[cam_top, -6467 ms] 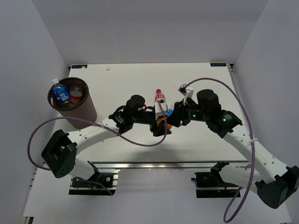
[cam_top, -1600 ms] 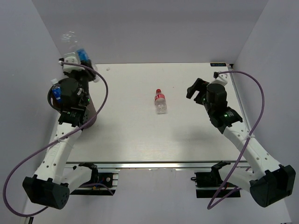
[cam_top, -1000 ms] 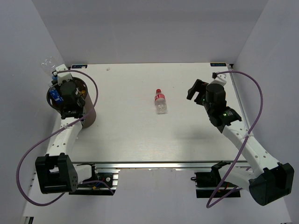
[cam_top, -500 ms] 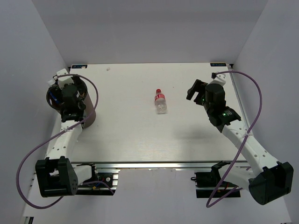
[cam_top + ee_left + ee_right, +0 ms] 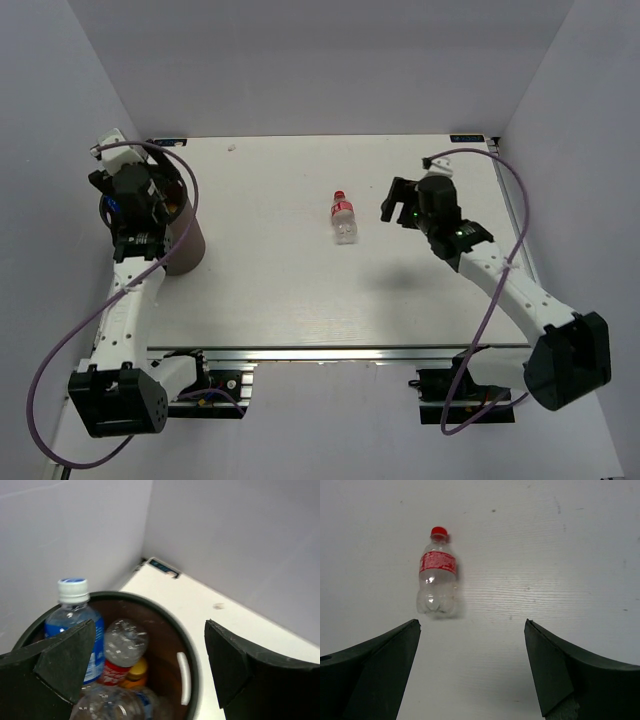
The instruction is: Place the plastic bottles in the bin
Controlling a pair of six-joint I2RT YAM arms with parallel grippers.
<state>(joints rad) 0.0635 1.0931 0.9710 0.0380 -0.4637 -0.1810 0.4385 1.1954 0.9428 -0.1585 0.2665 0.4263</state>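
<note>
My left gripper swings to the right in the top view next and closes on the bottle's red cap, because the clear bottle lies away from the bin (image 5: pixel 182 243).
The dark brown bin (image 5: pixel 182 243) stands at the table's left edge. My left gripper (image 5: pixel 111 184) hangs open over its mouth, holding nothing. In the left wrist view the bin (image 5: pixel 193 656) holds several plastic bottles: an upright blue-labelled one (image 5: pixel 74 616), a clear one with a red label (image 5: pixel 124 641), an orange one (image 5: pixel 136 671) and another clear one (image 5: pixel 107 705), all between my open left gripper (image 5: pixel 150 626). One clear bottle with a red cap (image 5: pixel 344 219) lies mid-table. My right gripper (image 5: pixel 394 205) stands open just right of it, and the bottle (image 5: pixel 438 582) lies ahead and left of that gripper (image 5: pixel 472 623).
White walls close in the table on the left, back and right. The left arm's purple cable (image 5: pixel 190 185) loops beside the bin. A small mark (image 5: pixel 231 148) sits on the tabletop near the back edge.
The left gripper opened and let a clear bottle drop into the bin, then shifted slightly over it. The right arm swung left toward the bottle on the table.
</note>
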